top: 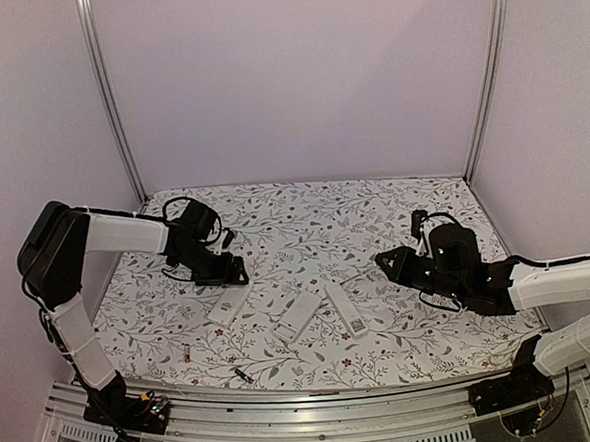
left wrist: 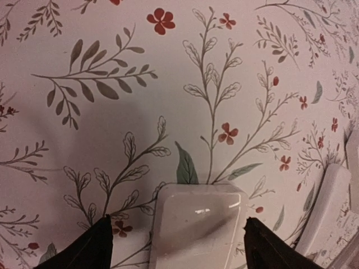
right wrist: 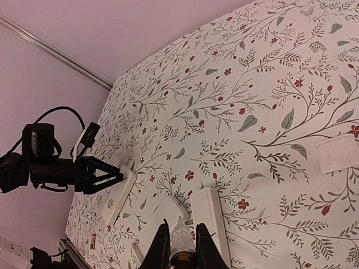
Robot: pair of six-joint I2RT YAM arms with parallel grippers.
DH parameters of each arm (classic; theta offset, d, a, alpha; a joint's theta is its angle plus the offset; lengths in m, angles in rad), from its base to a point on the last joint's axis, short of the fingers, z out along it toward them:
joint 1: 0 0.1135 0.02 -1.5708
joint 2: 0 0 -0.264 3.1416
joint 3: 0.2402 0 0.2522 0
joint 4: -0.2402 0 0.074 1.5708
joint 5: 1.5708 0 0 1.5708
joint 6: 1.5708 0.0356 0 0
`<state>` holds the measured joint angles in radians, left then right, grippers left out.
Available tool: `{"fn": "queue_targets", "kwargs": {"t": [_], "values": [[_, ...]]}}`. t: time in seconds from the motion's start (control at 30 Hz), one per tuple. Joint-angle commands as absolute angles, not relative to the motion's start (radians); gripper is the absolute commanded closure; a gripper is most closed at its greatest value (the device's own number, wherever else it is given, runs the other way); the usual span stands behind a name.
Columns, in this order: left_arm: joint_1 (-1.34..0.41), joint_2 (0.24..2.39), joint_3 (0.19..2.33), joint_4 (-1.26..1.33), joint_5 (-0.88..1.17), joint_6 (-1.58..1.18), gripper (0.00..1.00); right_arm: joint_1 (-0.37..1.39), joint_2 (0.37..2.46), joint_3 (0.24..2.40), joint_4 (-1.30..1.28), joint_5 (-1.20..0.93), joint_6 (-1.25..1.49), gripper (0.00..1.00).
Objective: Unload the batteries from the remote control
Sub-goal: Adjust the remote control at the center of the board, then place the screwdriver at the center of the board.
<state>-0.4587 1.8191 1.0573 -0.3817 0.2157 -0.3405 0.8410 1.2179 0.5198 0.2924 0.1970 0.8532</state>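
Observation:
I will next move the tool [right wrist: 182, 244] with my right gripper away from the remotes and down onto the cloth beside the white cover, because there is open space there.
Three white remote controls lie side by side near the front: the left one [top: 228, 305], the middle one [top: 298, 314] and the right one [top: 346, 310]. My left gripper [top: 228, 272] stands open, its black fingers [left wrist: 84, 246] straddling the far end of the left remote [left wrist: 196, 224] without touching it. To the right, my right gripper [top: 383, 261] hovers above the table. It is shut on a small pale-tipped tool [right wrist: 182, 244]. A red-orange battery [top: 184, 356] and a dark battery [top: 242, 373] lie loose by the front edge.
A small white rectangular cover [right wrist: 338, 152] lies flat on the floral cloth, away from the remotes. A metal rail [top: 287, 412] runs along the table's front edge, and pale walls close in the back and sides.

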Motion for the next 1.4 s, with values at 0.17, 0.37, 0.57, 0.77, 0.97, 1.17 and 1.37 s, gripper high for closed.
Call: {"fn": "queue_targets", "kwargs": {"t": [0.17, 0.37, 0.57, 0.77, 0.97, 1.17, 1.37], "values": [[-0.531, 1.839, 1.077, -0.387, 0.226, -0.302, 0.19, 0.834, 1.227, 0.514, 0.312, 0.212, 0.865, 1.0], [-0.588, 1.824, 1.074, -0.361, 0.262, -0.251, 0.19, 0.832, 1.217, 0.517, 0.275, 0.242, 0.855, 1.0], [-0.682, 1.825, 1.069, -0.345, 0.309, -0.197, 0.19, 0.77, 1.187, 0.522, 0.171, 0.247, 0.868, 1.0], [-0.724, 1.822, 1.067, -0.333, 0.36, -0.171, 0.2, 0.696, 1.146, 0.517, 0.066, 0.249, 0.889, 1.0], [-0.716, 1.722, 1.046, -0.275, 0.321, -0.2, 0.2, 0.6, 1.121, 0.461, 0.062, 0.162, 0.935, 1.0], [-0.566, 1.565, 0.973, -0.233, 0.319, -0.387, 0.19, 0.541, 1.144, 0.416, 0.113, 0.079, 0.992, 0.99], [-0.417, 1.436, 0.792, -0.153, 0.402, -0.562, 0.19, 0.529, 1.186, 0.396, 0.16, 0.023, 1.033, 0.76]]}}
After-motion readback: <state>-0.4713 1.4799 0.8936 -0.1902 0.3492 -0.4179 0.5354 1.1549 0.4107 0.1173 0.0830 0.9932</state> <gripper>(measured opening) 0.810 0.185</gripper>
